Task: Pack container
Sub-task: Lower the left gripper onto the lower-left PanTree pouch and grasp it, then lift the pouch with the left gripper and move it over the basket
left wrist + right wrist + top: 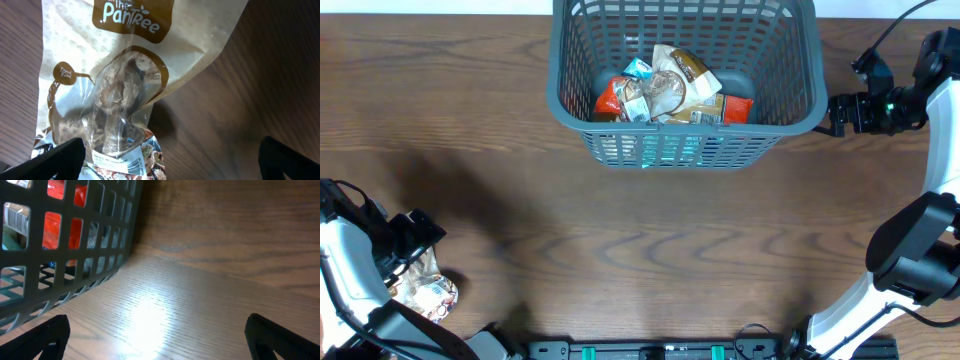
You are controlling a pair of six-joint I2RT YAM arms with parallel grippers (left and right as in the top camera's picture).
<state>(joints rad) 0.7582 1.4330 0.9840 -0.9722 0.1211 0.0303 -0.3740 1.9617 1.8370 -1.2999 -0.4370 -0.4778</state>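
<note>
My left gripper lowers next, shifting to the left in the wrist view, to close on the pack's clear window [422, 278] [114, 107], because the pack lies nearer one open finger.
The dark grey-blue lattice container [570, 100] stands at the back middle of the table and holds several snack packs [665, 90]. Its slotted wall [60, 255] fills the left of the right wrist view, with red packs showing through. My right gripper [835, 112] is open and empty just right of the container, above bare wood [160, 340]. My left gripper [415, 235] is open at the front left, over a beige "The Pantree" snack pack [115, 85] that lies on the table [425, 290]. The pack lies partly between the fingers [170, 160], which are wide apart.
The wooden table [640, 250] stretches between the container and the front edge. A black rail with green marks [650, 350] runs along the front edge. The right arm's white base [910, 260] stands at the front right.
</note>
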